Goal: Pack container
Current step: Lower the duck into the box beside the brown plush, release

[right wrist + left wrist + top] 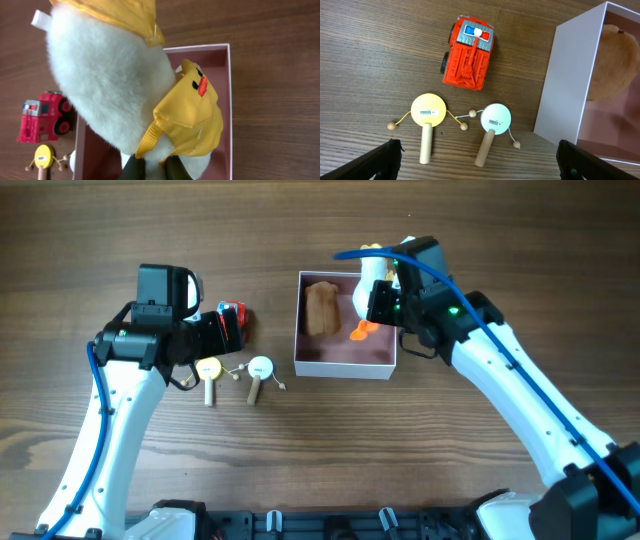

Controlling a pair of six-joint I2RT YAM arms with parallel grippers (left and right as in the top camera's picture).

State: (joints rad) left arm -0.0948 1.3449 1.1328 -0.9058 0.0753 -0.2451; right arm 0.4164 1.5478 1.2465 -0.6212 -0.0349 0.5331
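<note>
Next, the left gripper moves outward past the drum rattles and down over the fire truck's silver cab roof [232, 307] [477, 33], as it still stands outside the box.
The container [345, 364] is a white square box with a dusty pink inside, at the table's middle. A brown plush [320, 308] lies in its left half. My right gripper [385, 302] is shut on a white plush duck [110, 80] with a yellow backpack [192, 115] and holds it over the box's right half [220, 55]. The duck's orange foot [361, 331] hangs inside the box. My left gripper [477, 160] is open and empty, above two wooden-handled drum rattles, one yellow [427, 112] and one white [495, 119].
A red toy fire truck [469, 51] stands left of the box, beyond the rattles. It also shows in the overhead view [233, 323] and the right wrist view [42, 116]. The box's white wall [565, 80] is right of the rattles.
</note>
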